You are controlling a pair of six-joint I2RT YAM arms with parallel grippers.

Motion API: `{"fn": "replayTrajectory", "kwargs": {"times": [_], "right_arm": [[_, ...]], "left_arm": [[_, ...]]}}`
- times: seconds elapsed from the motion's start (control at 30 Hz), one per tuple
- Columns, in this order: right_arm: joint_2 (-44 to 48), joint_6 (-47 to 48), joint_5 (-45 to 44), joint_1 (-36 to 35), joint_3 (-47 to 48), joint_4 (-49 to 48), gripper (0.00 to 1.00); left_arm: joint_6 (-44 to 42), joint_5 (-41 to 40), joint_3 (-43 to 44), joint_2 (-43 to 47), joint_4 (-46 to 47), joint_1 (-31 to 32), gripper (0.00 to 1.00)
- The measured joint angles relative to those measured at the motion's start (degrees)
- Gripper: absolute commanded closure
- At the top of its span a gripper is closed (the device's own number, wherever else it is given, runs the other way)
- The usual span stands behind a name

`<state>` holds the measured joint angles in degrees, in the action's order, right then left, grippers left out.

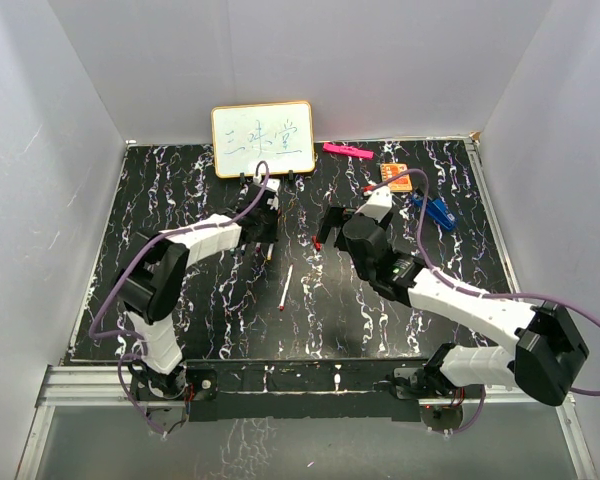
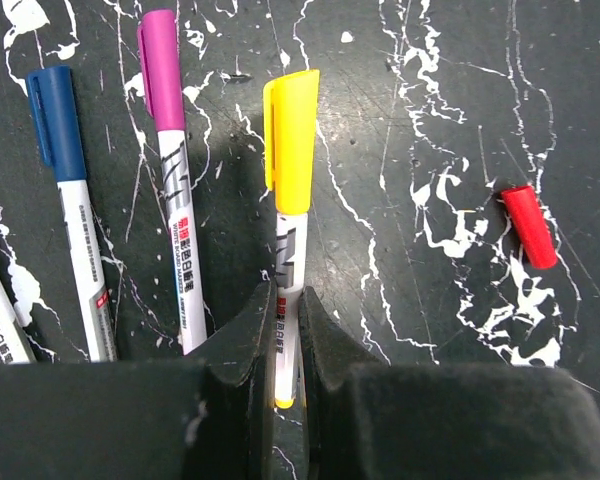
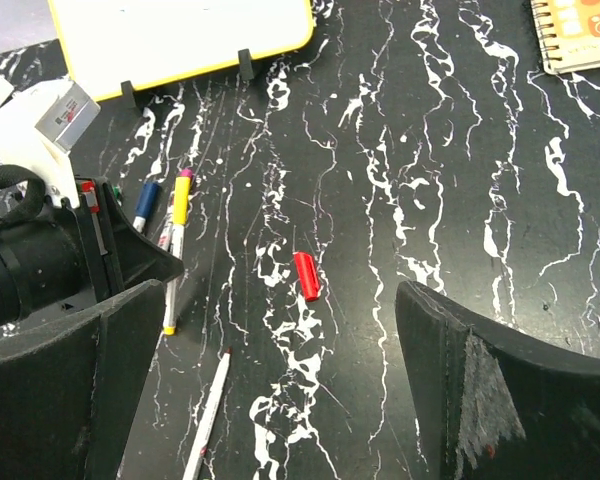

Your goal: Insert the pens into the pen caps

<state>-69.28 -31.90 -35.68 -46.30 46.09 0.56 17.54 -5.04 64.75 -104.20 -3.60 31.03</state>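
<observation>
To get the white body of the pen beside the purple-capped pen, my left gripper will lower it away from my base first.
My left gripper (image 2: 288, 300) is shut on the white barrel of a pen with a yellow cap (image 2: 291, 140) on its far end. To its left lie a purple-capped pen (image 2: 170, 180) and a blue-capped pen (image 2: 70, 200), side by side on the table. A loose red pen cap (image 2: 529, 226) lies to the right. In the right wrist view the same red cap (image 3: 306, 275) rests on the table between the wide-apart fingers of my open right gripper (image 3: 283, 290). An uncapped pen (image 3: 210, 400) with a red tip lies nearer, also seen as the uncapped pen (image 1: 285, 288) from above.
A small whiteboard (image 1: 263, 138) stands at the back of the black marbled table (image 1: 180, 330). A pink bar (image 1: 347, 150), an orange notebook (image 1: 400, 175) and a blue clip (image 1: 435, 210) lie at the back right. White walls surround the table.
</observation>
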Motion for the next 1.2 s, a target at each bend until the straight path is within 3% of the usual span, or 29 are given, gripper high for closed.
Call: {"fn": "replayTrajectory", "kwargs": {"times": [0.43,0.57,0.8,1.2], "right_arm": [[-2.54,-0.79,-0.83,0.35,0.28,2.47,0.02],[-3.1,-0.76,-0.83,0.37,0.28,2.58,0.02],[-3.21,0.39,-0.68,0.48,0.31,2.67,0.02],[-3.89,2.29,-0.61,0.61,1.95,4.94,0.02]], "left_arm": [[-0.66,-2.84,5.84,-6.86,-1.86,-0.87,0.98],[-0.68,-3.41,7.04,-8.2,-1.99,-0.94,0.83],[-0.68,-3.72,7.56,-8.92,-2.12,-0.98,0.69],[-1.31,-2.64,7.56,-5.22,-3.93,-0.98,0.62]]}}
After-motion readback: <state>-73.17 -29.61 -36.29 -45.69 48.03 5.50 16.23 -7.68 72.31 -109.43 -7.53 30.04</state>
